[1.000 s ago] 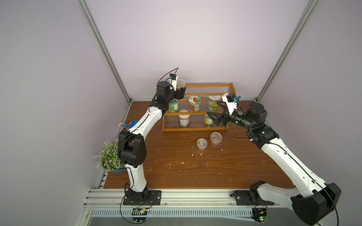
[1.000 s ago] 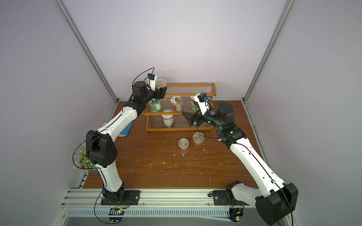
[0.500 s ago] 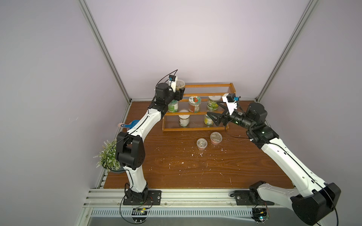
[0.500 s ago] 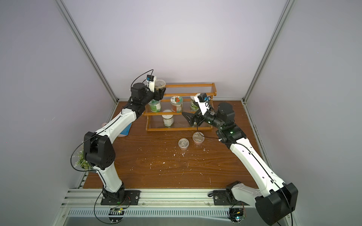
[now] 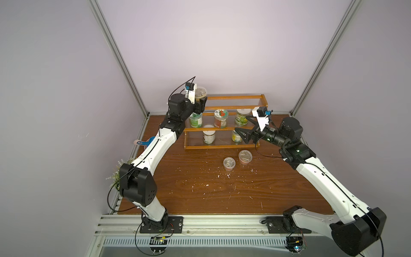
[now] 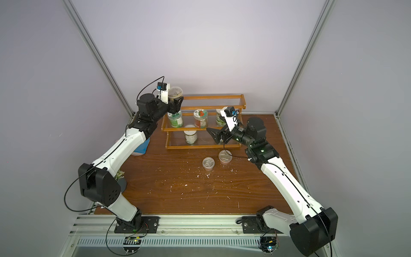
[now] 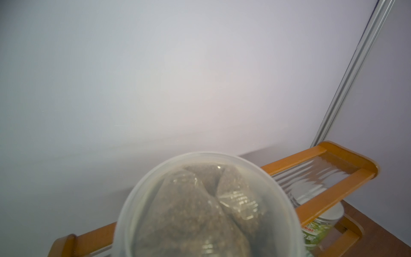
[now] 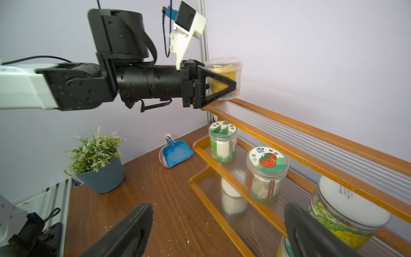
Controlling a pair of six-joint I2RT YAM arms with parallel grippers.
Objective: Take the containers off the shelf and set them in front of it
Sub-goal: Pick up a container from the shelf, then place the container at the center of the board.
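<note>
Next, my left gripper carries the clear cup (image 5: 200,92) back and down onto the bare tabletop beside the short cups to release it, as that spot stands empty.
The shelf (image 5: 235,103) (image 6: 213,98) stands at the back of the table. At the left end of its top tier my left gripper (image 5: 201,103) (image 8: 224,82) is shut on a short clear cup (image 5: 200,92) (image 7: 206,211) with a yellow side and grey-brown contents. Three jars (image 5: 220,118) stand on the middle tier and two jars (image 5: 209,136) on the bottom tier. Two short cups (image 5: 229,162) (image 6: 225,155) sit on the table in front of the shelf. My right gripper (image 5: 241,135) (image 8: 218,208) is open and empty at the middle tier's right end, beside a yellow-green jar (image 8: 342,218).
A potted green plant (image 5: 120,171) (image 8: 95,153) stands at the table's left edge. A blue dustpan (image 5: 146,142) (image 8: 175,153) lies left of the shelf. Small white crumbs dot the wooden table (image 5: 200,191). Walls close in behind and on both sides.
My left gripper has shut on the yellow cup at the top tier's left end. The right arm has not moved.
</note>
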